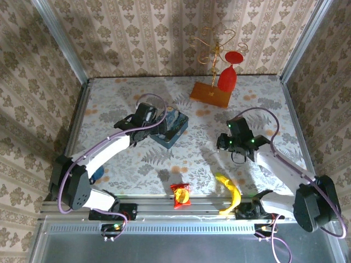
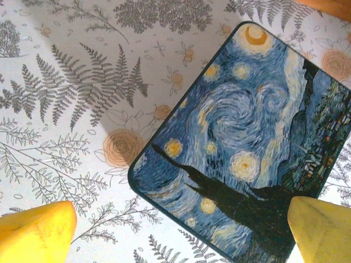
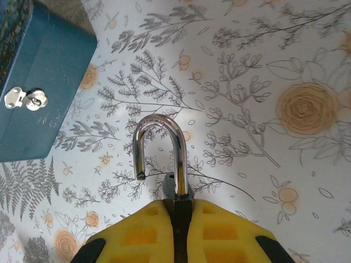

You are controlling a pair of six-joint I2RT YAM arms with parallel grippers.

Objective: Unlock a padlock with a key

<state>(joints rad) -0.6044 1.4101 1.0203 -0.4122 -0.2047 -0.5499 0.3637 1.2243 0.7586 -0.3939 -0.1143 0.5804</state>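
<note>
My right gripper lowers the padlock next onto the bare floral tabletop close below my gripper, clear of the blue tin (image 2: 247, 137), and releases it there.
My right gripper (image 3: 178, 205) is shut on the padlock (image 3: 176, 189), its yellow fingers (image 3: 137, 230) pinching the small dark metal body. The shiny shackle (image 3: 159, 121) sticks out past the fingertips; its short leg hangs free beside the body, out of its hole. From above, the right gripper (image 1: 225, 143) hovers low over the floral tabletop at right of centre. My left gripper (image 2: 178, 230) stands open just above the blue swirl-painted tin (image 2: 247, 137), with nothing between its yellow fingertips (image 2: 35, 233). The key is out of view.
The blue tin (image 1: 171, 129) sits mid-table; its side with a small silver latch (image 3: 24, 98) faces the right wrist. At the back stands an orange block (image 1: 211, 94) with a gold wire stand and a red piece. A red-yellow packet (image 1: 181, 194) and a yellow banana shape (image 1: 230, 192) lie near the front rail.
</note>
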